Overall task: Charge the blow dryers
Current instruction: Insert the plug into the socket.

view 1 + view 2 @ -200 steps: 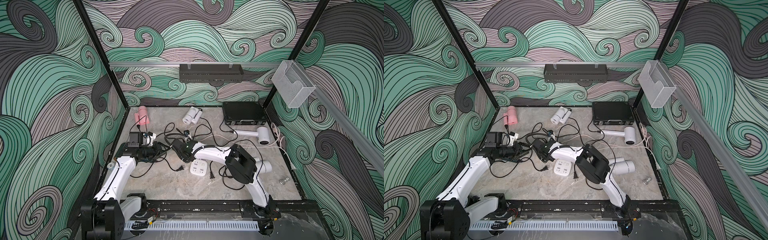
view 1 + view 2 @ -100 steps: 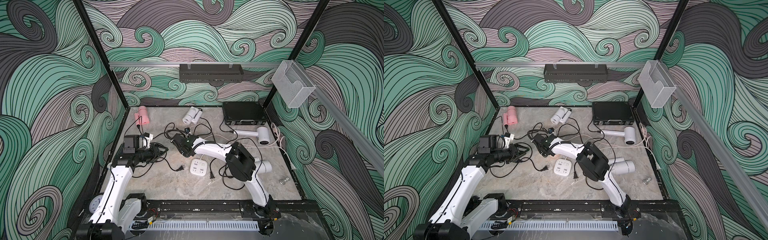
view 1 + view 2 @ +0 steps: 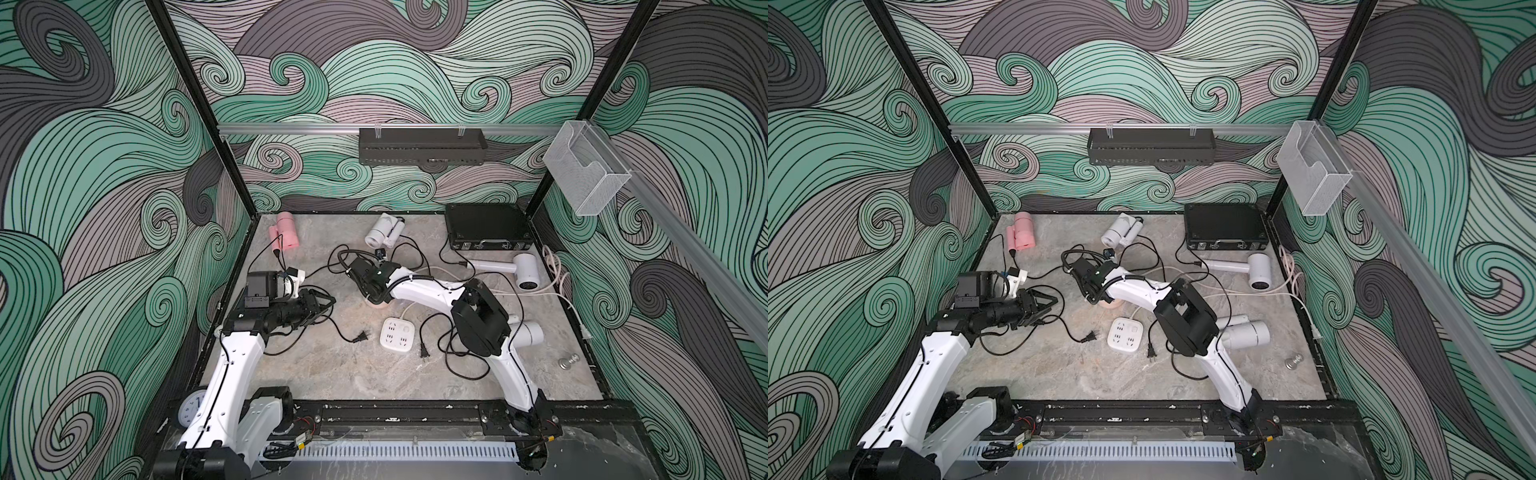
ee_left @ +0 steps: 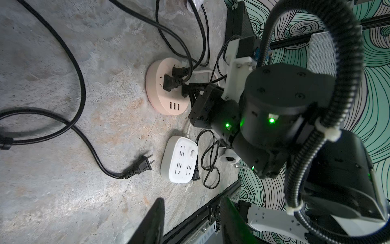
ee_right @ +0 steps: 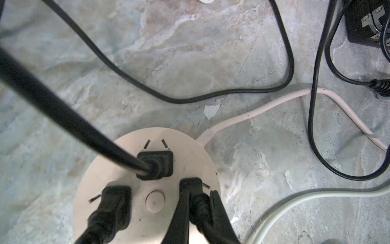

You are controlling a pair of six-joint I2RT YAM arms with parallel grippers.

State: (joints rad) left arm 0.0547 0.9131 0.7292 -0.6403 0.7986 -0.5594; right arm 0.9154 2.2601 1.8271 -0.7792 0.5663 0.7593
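The black plug stands between my fingers, and its base is on the hub's top [image 5: 190, 185]. My right gripper will next push the plug slightly outward and open to release it.
My right gripper [image 5: 199, 196] is shut on a black plug [image 5: 191, 186] standing in the round peach hub [image 5: 130, 147], beside two other plugs seated in it. In both top views that gripper [image 3: 365, 282] covers most of the hub [image 3: 377, 303]. My left gripper [image 4: 192, 199] is open and empty, hovering left of the hub [image 3: 328, 301]. The blow dryers lie around the table: pink [image 3: 284, 235] at the back left, a folded white one [image 3: 382, 232] at the back, a white one [image 3: 523, 270] on the right, and a light grey one [image 3: 525, 334] partly behind my right arm.
A square white socket hub [image 3: 397, 334] lies near the middle, with two loose black plugs [image 3: 360, 336] [image 3: 424, 352] beside it. Black cords loop across the table. A black case [image 3: 486, 226] sits at the back right. A small metal piece [image 3: 567, 362] lies at the right edge.
My left arm has drawn back a little, its gripper still open. The right gripper stays shut on the plug at the peach hub.
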